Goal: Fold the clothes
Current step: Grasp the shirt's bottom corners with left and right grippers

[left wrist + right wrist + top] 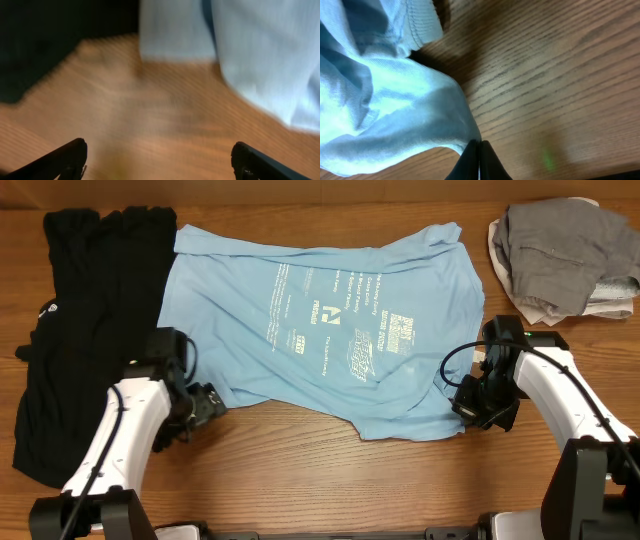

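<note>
My open fingers stand over bare wood, so my left gripper moves outward and down onto the light blue T-shirt's near corner beside the black garment next.
The clothes lie on a wooden table. A light blue T-shirt with white print is spread flat in the middle. A black garment lies to its left. My right gripper sits at the shirt's near right corner. In the right wrist view it is shut, pinching the edge of the blue fabric. My left gripper hovers by the shirt's near left corner. In the left wrist view it is open over bare wood, with the blue shirt ahead on the right and the black garment ahead on the left.
A crumpled pile of grey garments lies at the far right corner. Bare wooden table runs along the near edge between the two arms. The black garment lies right against the shirt's left edge.
</note>
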